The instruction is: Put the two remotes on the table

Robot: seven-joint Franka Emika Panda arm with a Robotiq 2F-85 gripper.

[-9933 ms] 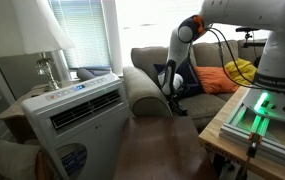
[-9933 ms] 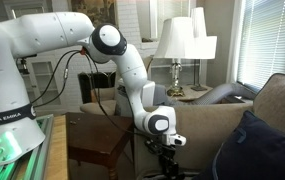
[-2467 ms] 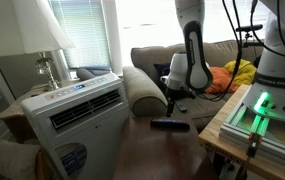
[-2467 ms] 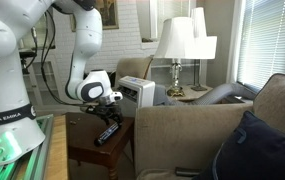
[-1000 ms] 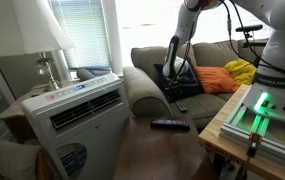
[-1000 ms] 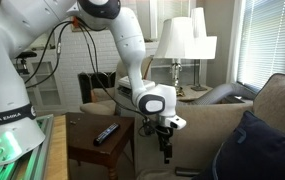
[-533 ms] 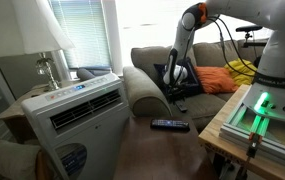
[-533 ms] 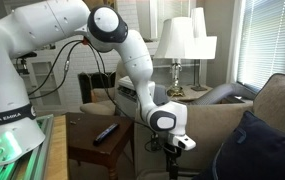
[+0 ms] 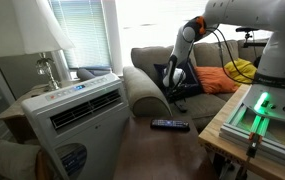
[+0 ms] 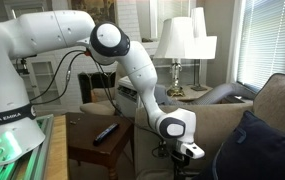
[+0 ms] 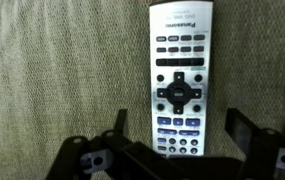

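My fingers are on either side of the remote. Next, my gripper lowers slightly onto its lower end [image 11: 179,126] and closes across its width.
In the wrist view a slim remote [image 11: 179,80] with a light face and dark buttons lies flat on the beige sofa seat. My gripper [image 11: 182,128] is open right above its lower end, one finger on each side, not gripping it. In both exterior views the gripper [image 9: 175,93] [image 10: 186,160] hangs low over the sofa seat. A black remote [image 9: 170,125] [image 10: 106,132] lies on the dark brown table [image 9: 147,152] [image 10: 86,148], apart from the arm.
A white air-conditioner unit [image 9: 77,105] stands beside the table, with a lamp [image 9: 30,40] behind it. Orange and yellow cushions [image 9: 220,76] lie on the sofa. A dark blue cushion [image 10: 257,145] leans at the sofa's end. A light-wood stand with a green light [image 9: 258,108] borders the table.
The arm has swung from above the table's side to the sofa and lowered the open gripper onto the seat. The remote on the table was not there at first.
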